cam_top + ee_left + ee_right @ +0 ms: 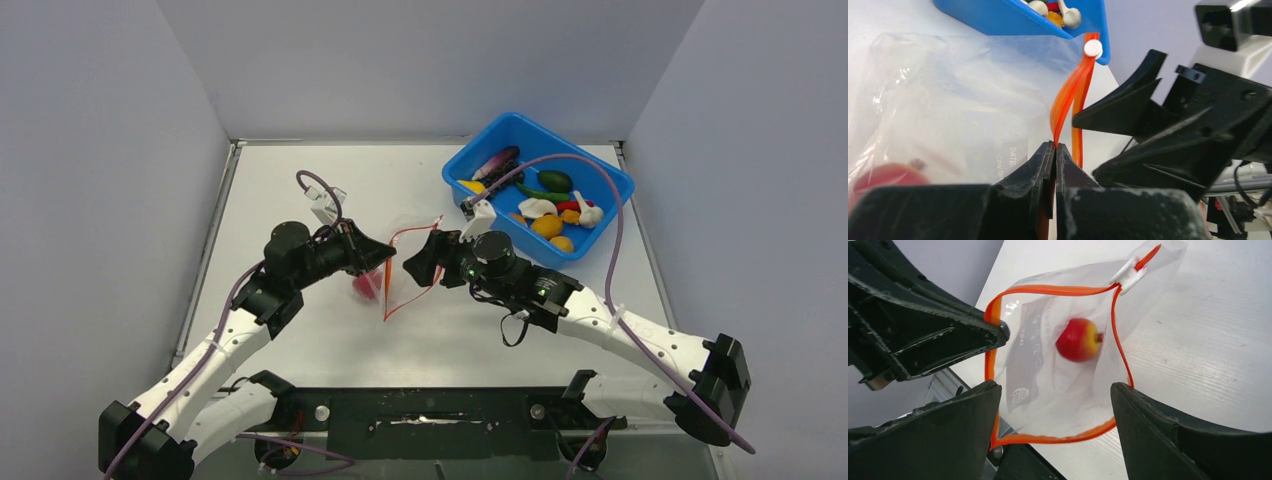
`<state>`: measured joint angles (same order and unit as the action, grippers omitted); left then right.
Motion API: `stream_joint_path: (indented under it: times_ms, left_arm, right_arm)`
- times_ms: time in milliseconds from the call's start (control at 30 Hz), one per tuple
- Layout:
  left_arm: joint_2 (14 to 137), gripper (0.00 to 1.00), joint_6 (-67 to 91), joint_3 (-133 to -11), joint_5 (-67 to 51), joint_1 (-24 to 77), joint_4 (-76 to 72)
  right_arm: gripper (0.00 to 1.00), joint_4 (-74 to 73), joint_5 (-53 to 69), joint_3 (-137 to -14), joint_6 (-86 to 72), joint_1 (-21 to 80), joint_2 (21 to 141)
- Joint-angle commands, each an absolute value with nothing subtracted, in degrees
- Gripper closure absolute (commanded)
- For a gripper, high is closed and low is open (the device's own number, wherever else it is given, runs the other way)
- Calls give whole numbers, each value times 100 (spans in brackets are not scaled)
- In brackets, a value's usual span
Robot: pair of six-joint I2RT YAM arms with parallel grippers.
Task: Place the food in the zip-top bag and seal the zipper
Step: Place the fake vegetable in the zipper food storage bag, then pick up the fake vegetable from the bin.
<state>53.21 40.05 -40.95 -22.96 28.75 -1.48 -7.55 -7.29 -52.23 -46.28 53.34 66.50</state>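
Observation:
I need to swing my right gripper outward next, to its right in the top view, where the garlic is. I need to lower it onto the garlic's stem because the garlic's bulb is wider.
The clear zip-top bag [1048,390] is held up off the table with its mouth wide open. My left gripper [1055,148] is shut on the orange zipper [1068,95] at the mouth's near rim. The zipper's white slider [1129,274] sits at the far end. One piece of the food, a red and yellow ball [1078,340], lies inside the bag, slightly blurred. Just above the mouth my right gripper [1055,390] is open and holds nothing. From above, the two grippers [388,262] [412,266] face each other across the bag [405,300]. More food [545,210] lies in the tub.
A blue plastic tub [600,175] stands at the back right of the table, holding several toy fruits and vegetables. Purple cables loop over both arms, and the right one arches across the tub. Grey walls enclose the table on three sides.

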Motion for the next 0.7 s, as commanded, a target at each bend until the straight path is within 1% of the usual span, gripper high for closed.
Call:
stream_joint_path:
  times_ms: [0, 100, 200, 333, 500, 567, 667]
  left_arm:
    - [5245, 100, 3414, -4115, -1951, 2848, -145]
    - [5289, 100, 2912, -4205, -1591, 2848, 351]
    - [5288, 100, 2471, -4255, -1458, 2848, 629]
    - [5218, 100, 2066, -4287, -1682, 2848, 681]
    - [4986, 100, 1367, -4090, -1857, 2882, 708]
    - [4880, 100, 1204, -3950, -1854, 2876, 671]
    - [4799, 100, 1136, -3859, -1829, 2883, 628]
  right_arm:
    - [18, -949, -727, -5674, -3916, 5344, 6316]
    - [20, -1088, -951, -5810, -3575, 5301, 6273]
    - [20, -1249, -828, -6046, -3250, 5069, 6344]
    - [22, -1758, -767, -6425, -2899, 4390, 6528]
    - [24, -2144, -1174, -6812, -2253, 3648, 6749]
    - [27, -2370, -1224, -7051, -2031, 3246, 6931]
    - [35, -2383, -1426, -7179, -1662, 2708, 7235]
